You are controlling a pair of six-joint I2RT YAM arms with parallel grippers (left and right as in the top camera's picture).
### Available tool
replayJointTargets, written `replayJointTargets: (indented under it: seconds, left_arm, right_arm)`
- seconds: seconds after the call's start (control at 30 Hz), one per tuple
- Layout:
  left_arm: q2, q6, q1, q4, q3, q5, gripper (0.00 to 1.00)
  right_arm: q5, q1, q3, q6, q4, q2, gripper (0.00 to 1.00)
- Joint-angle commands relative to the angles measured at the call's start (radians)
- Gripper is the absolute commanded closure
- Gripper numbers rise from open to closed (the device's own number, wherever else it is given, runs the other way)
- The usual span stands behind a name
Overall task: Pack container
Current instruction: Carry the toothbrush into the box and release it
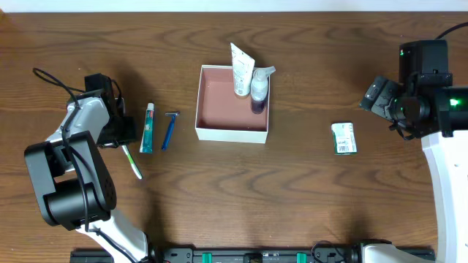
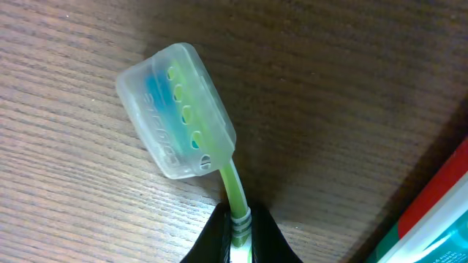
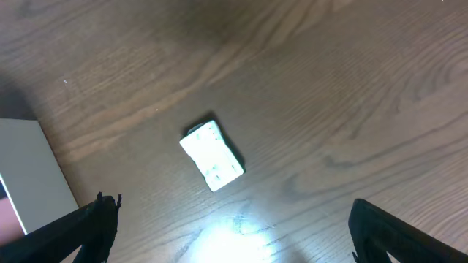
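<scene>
Next, my left gripper rises, moves past the razor, comes down there and releases the toothbrush. The reason is that the container's pink bottom lies bare beside the white tube.
The container, a square white box with a dusty-pink inside, sits mid-table and holds a white tube and a small bottle. Its white wall shows at the left of the right wrist view. My left gripper is shut on the handle of a green toothbrush; in the left wrist view the jaws pinch the handle and the brush head wears a clear cap. My right gripper is open and empty, above a small green-and-white packet, which also shows in the right wrist view.
A toothpaste tube and a blue razor lie side by side between my left gripper and the box. The toothpaste's edge shows at the lower right of the left wrist view. The table is dark wood.
</scene>
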Motion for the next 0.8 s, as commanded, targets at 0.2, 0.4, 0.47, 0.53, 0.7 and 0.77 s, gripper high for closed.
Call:
replayJointTargets:
  seconds: [0.2,0.4,0.47,0.53,0.7,0.77]
  left_arm:
    - [-0.141,-0.051,0.002,-0.045,0.019,0.000,0.94]
    - [-0.414,-0.068,-0.069,-0.087,0.062,0.171,0.94]
    - [-0.498,-0.068,-0.121,-0.074,0.062,0.183,0.94]
    - [-0.562,-0.068,-0.179,-0.059,0.062,0.183,0.94]
    - [-0.631,-0.130,-0.332,0.008,0.062,0.182,0.94]
    - [-0.622,-0.182,-0.384,0.050,0.061,0.181,0.94]
  right_arm:
    - [0.007,-0.006,0.003,0.016,-0.001,0.001,0.01]
    - [0.007,-0.006,0.003,0.016,-0.001,0.001,0.01]
    - [0.007,-0.006,0.003,0.016,-0.001,0.001,0.01]
    - [0.007,-0.006,0.003,0.016,-0.001,0.001,0.01]
    - [0.007,-0.006,0.003,0.016,-0.001,0.001,0.01]
    - [0.007,-0.006,0.003,0.016,-0.001,0.001,0.01]
